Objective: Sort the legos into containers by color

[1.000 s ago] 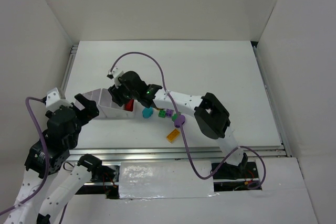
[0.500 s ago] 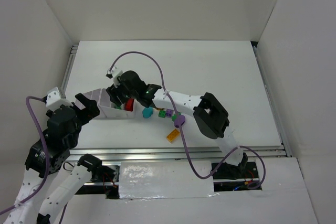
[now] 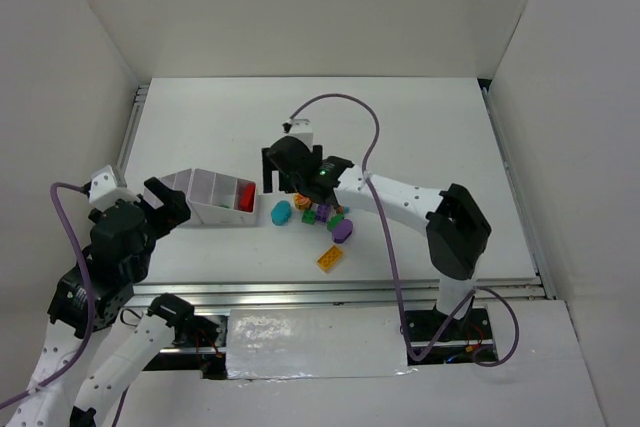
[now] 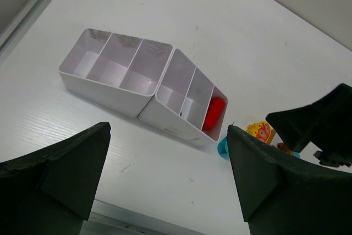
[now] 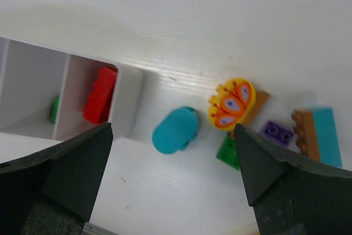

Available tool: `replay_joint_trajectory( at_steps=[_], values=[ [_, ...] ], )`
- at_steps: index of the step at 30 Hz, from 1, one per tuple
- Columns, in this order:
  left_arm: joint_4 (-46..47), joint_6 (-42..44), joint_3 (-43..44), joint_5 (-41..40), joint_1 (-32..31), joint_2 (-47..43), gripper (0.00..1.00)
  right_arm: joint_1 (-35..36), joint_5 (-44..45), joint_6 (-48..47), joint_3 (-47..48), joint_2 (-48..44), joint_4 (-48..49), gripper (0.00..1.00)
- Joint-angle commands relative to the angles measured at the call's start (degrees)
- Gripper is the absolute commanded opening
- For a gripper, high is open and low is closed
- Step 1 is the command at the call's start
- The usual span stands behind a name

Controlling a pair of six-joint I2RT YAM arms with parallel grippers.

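Observation:
The right gripper moves to the right in the top view and down onto the green brick (image 5: 228, 150) next, since the brick lies below the gripper's fingers and to their right there.
The white divided container tray (image 3: 205, 209) lies left of centre. A red lego (image 3: 246, 196) lies in its right end compartment (image 5: 130, 100), also red (image 5: 100, 94) in the right wrist view, with a green piece (image 5: 54, 109) one compartment over. My right gripper (image 3: 283, 185) hangs open and holds nothing, above the teal oval lego (image 5: 175, 130). Right of it lie a yellow-orange oval (image 5: 232, 103), a green brick (image 5: 228, 150), a purple brick (image 5: 276, 132) and a teal brick (image 5: 327, 136). My left gripper (image 3: 168, 205) is open near the tray's left end (image 4: 113, 72).
A purple oval (image 3: 342, 230) and a yellow brick (image 3: 329, 258) lie nearer the front edge. The right arm's purple cable (image 3: 345, 102) loops over the table's middle. White walls enclose the table on three sides.
My right gripper has opened and swung right, away from the tray compartment where the green piece lies to above the teal oval. The red lego stays in the compartment. The left arm is still.

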Motion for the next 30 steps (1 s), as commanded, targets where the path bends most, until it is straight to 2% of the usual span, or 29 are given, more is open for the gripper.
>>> replay_joint_trajectory(
  at_steps=[1,3,6,12,30],
  values=[
    [2.4,1.7,0.5,0.1,0.4,0.7,1.0,0.8,8.8,14.7,-4.7,-4.1,-10.1,0.98],
    [2.4,1.7,0.4,0.2,0.4,0.7,1.0,1.5,9.7,19.3,-9.2,-5.9,-9.8,0.95],
    [2.5,1.7,0.3,0.4,0.4,0.7,0.99,3.0,9.7,23.1,-14.7,-8.0,-7.3,0.86],
    [2.7,2.1,0.3,1.0,0.5,1.3,0.99,4.4,7.5,27.0,-16.7,-6.4,-6.3,0.79],
    [2.7,2.1,0.1,1.3,0.4,0.5,1.0,3.2,5.6,27.5,-13.5,2.6,-4.6,0.8]
  ],
)
